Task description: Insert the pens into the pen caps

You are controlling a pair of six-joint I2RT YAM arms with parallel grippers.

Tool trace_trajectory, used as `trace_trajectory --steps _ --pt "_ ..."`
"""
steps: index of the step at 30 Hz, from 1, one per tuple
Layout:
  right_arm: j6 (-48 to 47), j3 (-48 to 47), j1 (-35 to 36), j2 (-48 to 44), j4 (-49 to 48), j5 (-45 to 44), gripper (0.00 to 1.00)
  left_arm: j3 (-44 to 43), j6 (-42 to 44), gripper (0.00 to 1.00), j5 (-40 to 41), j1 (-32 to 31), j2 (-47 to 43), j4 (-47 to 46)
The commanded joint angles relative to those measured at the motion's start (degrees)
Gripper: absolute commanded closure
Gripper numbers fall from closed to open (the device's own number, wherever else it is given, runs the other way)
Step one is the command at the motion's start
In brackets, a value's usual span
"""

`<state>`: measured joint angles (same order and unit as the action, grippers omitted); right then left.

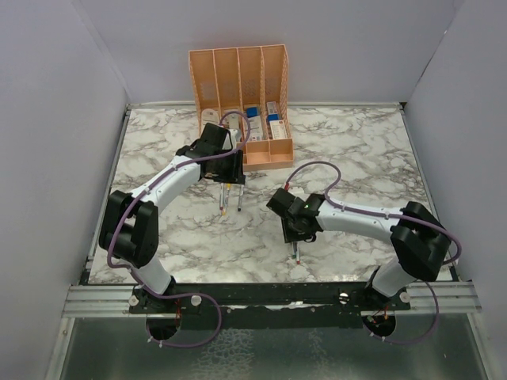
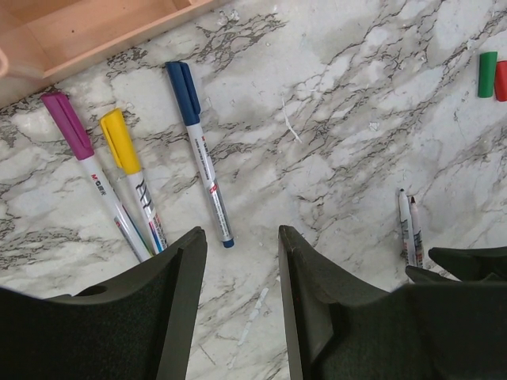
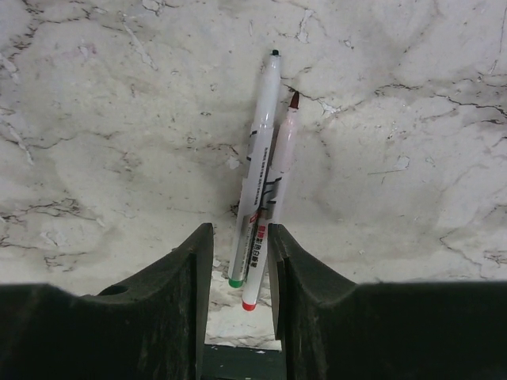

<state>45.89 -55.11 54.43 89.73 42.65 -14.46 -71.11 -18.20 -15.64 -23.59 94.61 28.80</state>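
Observation:
The red-ended pen lies tight alongside the green-ended one, so the robot's right gripper next needs to move outward to the green-ended pen's middle [image 3: 254,176] and set the end of one finger between the pens.
Three pens lie side by side in the left wrist view, each with a cap on: purple [image 2: 66,125], yellow [image 2: 120,141] and dark blue [image 2: 183,93]. My left gripper [image 2: 242,233] hovers open and empty just in front of them. A loose green cap [image 2: 487,74] and red cap [image 2: 501,81] lie at the far right. Two uncapped pens, one green-ended [image 3: 255,170] and one red-ended [image 3: 273,190], lie together on the marble. My right gripper [image 3: 240,229] is open, its fingers either side of their rear ends. They also show in the left wrist view [image 2: 408,226].
The orange organiser [image 1: 238,79] with white and blue stationery stands at the back centre, close behind my left gripper [image 1: 230,178]. Its base shows in the left wrist view [image 2: 95,24]. My right gripper [image 1: 295,236] is near the table's middle. White walls enclose the marble table [image 1: 356,158].

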Motion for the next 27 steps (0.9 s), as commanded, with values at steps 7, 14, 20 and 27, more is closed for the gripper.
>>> trace_trajectory --steps 7,14,20,27 --pt "0.3 -2.8 0.4 3.9 0.7 -3.8 0.66 -0.1 1.1 0.56 -2.5 0.7 0.4 -1.1" --pt "-0.4 -5.3 0.4 5.7 1.1 -4.8 0.66 -0.5 1.3 0.56 -2.8 0.9 1.2 -1.3" --pt "-1.1 -6.6 0.4 7.2 1.0 -5.1 0.67 -0.9 1.5 0.56 -2.8 1.2 1.4 -1.4" --pt "-0.9 -6.4 0.4 7.8 0.9 -4.9 0.67 -0.6 1.6 0.56 -2.8 1.5 1.4 -1.3"
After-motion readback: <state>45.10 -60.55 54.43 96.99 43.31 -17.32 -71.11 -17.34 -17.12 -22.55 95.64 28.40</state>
